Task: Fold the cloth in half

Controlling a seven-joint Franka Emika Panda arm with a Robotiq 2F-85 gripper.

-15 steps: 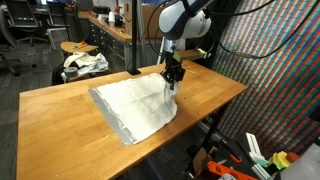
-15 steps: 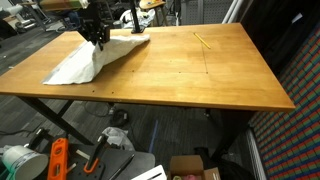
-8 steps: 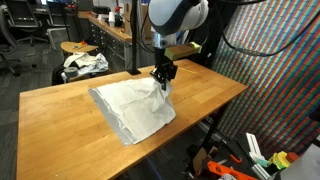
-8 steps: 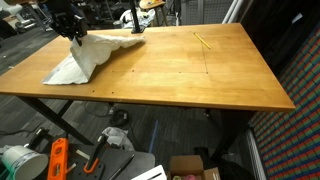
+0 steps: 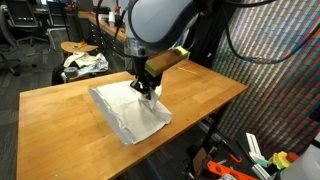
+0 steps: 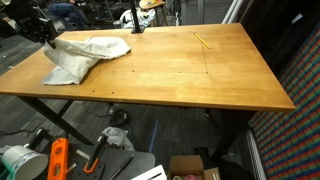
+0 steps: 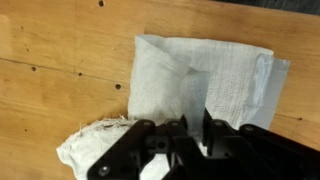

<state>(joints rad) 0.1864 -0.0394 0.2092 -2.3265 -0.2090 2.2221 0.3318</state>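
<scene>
My gripper holds the fold and should next bring it down onto the cloth's flat layer, toward the table edge beside the cloth.
The cloth (image 5: 128, 112) is an off-white towel lying partly doubled over on the wooden table (image 5: 55, 125). My gripper (image 5: 148, 88) hangs over its far side, shut on a raised fold of its edge. In an exterior view the cloth (image 6: 88, 52) is bunched near the table's far left corner, with the gripper (image 6: 45, 32) at its left end. In the wrist view the cloth (image 7: 190, 70) spreads out below, and the gripper (image 7: 194, 120) pinches a ridge of fabric between its dark fingers.
A white-and-dark patterned fabric bundle (image 5: 85, 63) sits on a stool behind the table. A thin yellow stick (image 6: 203, 40) lies on the table (image 6: 200, 85). Tools and boxes (image 6: 57, 160) clutter the space beside the table. The table edge runs close to the cloth.
The gripper has carried the held cloth edge across the towel towards its other side. The lifted part now drapes over the flat part, so the cloth's outline is smaller.
</scene>
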